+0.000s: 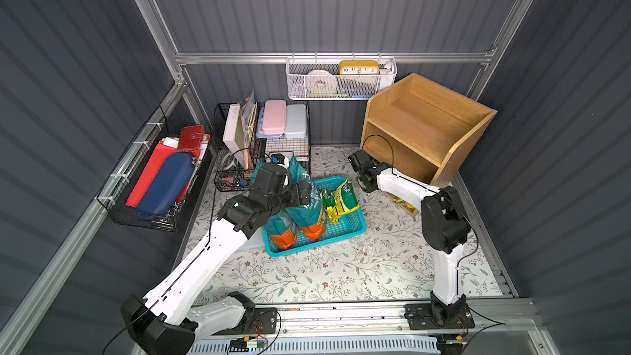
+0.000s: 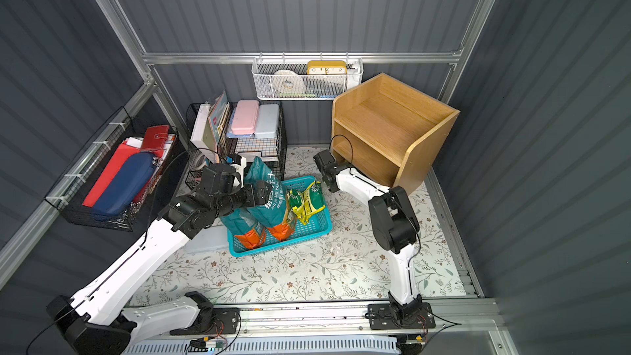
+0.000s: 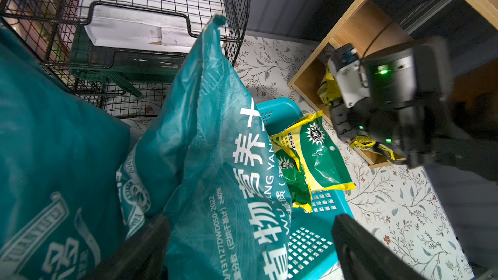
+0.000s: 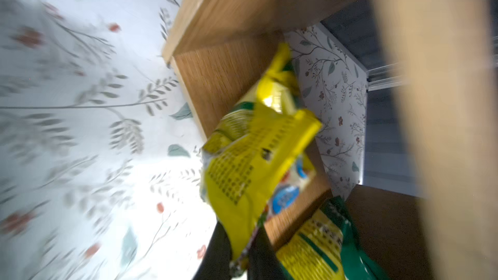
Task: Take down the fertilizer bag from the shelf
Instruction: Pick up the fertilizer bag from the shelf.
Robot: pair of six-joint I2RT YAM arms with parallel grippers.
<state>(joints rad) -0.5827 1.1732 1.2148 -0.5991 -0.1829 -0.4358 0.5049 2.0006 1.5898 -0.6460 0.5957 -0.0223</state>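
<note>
My right gripper holds the yellow bag and next needs to pull back out of the shelf [image 1: 426,124] and go over the basket's empty near corner [image 1: 349,225] to let go of the yellow bag. The green-yellow bags leave that corner open.
The wooden shelf [image 1: 426,124] [image 2: 392,124] stands at the back right. My right gripper [image 4: 244,254] reaches into its bottom tier and is shut on the edge of a yellow fertilizer bag [image 4: 256,171], which hangs tilted above the tier. A second yellow-green bag [image 4: 318,251] lies beside it on the same tier. In both top views the right forearm hides the jaws; only a yellow corner [image 1: 404,203] shows. My left gripper [image 3: 250,249] [image 1: 304,194] is open over the teal basket [image 1: 355,223], its fingers wide on either side of a tall teal bag [image 3: 215,144].
Two green-yellow bags [image 1: 341,199] and tall teal bags [image 1: 304,213] fill the basket. A black wire rack [image 1: 273,138] stands behind it. A white mesh basket [image 1: 341,80] hangs on the back wall, and a black wire basket [image 1: 153,179] on the left wall.
</note>
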